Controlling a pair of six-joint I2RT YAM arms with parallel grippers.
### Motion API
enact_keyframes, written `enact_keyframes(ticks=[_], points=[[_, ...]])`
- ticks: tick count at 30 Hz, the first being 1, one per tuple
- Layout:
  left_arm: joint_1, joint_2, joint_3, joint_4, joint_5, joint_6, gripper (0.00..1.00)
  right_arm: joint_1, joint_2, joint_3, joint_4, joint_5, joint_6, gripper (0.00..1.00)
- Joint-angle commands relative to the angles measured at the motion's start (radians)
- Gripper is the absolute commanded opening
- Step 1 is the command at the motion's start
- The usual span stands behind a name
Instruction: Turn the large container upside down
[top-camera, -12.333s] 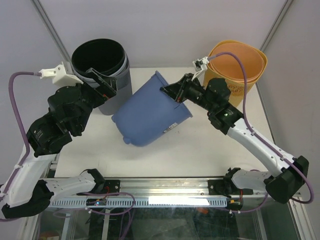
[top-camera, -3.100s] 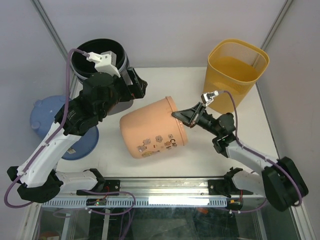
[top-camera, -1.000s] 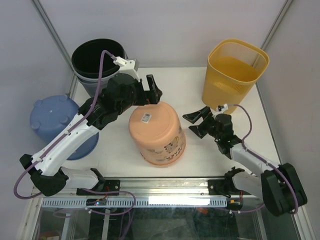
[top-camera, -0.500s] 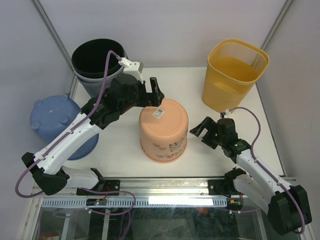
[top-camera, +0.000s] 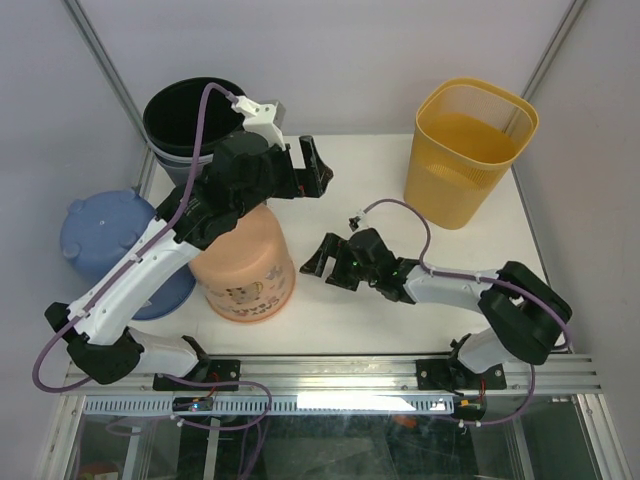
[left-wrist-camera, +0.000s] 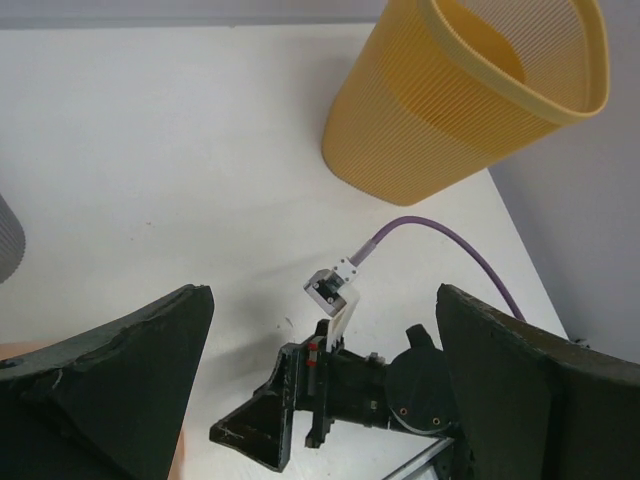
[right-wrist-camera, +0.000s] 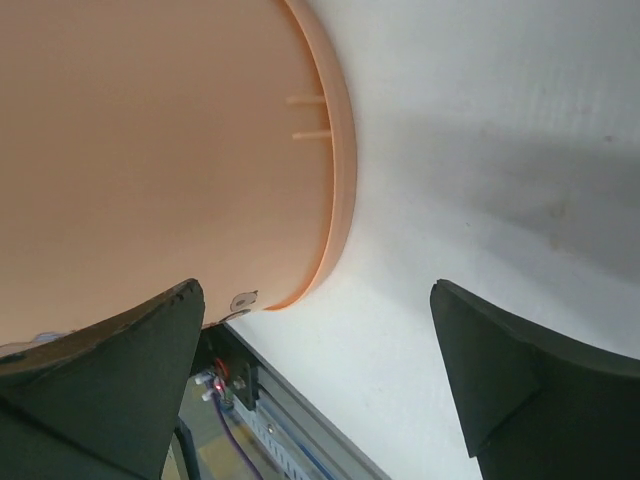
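The right gripper rises off the tabletop next and reaches outward onto the yellow basket's rim facing the black bin. The yellow basket still stands with its opening up.
The large container is a peach bin with small animal prints. It stands mouth-down on the white table at the front left, partly under my left arm. My left gripper hangs open above the table behind it, holding nothing. My right gripper lies low on the table just right of the bin, open and pointing at it. In the right wrist view the bin's wall and its rim fill the upper left, apart from my open right gripper. The left wrist view shows the open left gripper over the right gripper.
A yellow mesh basket stands upright at the back right, also seen as the yellow basket. A black bin stands at the back left. A blue bin sits mouth-down on the table's left side. The metal rail runs along the front edge.
The peach bin has shifted left, still mouth-down. My right gripper has swung left, low across the table, towards it. My left gripper has moved to the right.
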Motion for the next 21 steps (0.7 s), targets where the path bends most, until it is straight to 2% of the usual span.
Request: enact_keyframes(ticks=[1,3,6,10,14,16,18,21], points=[[0.006,-0.037,0.057,0.045,0.02,0.019,0.99,-0.023,-0.054,0.043,0.091,0.047,-0.017,1.0],[0.007,-0.035,0.056,0.039,0.02,0.026,0.99,-0.043,-0.136,0.019,0.005,0.102,-0.067,0.99],[0.008,-0.02,0.058,0.038,0.031,0.033,0.99,-0.067,-0.31,0.022,-0.218,0.251,-0.222,0.99],[0.013,0.055,0.086,0.059,0.122,0.058,0.99,-0.109,-0.539,0.128,-0.514,0.456,-0.523,0.99],[0.014,0.218,0.169,0.079,0.213,0.074,0.99,-0.134,-0.705,0.266,-0.645,0.662,-0.708,0.99],[0.016,0.28,0.159,0.119,0.249,0.078,0.99,-0.149,-0.719,0.333,-0.632,0.744,-0.792,0.99],[0.02,0.334,0.135,0.144,0.278,0.073,0.99,-0.175,-0.665,0.421,-0.614,0.767,-0.878,0.99],[0.014,0.388,0.096,0.144,0.348,0.056,0.99,-0.275,-0.455,0.693,-0.723,0.701,-0.944,0.99]])
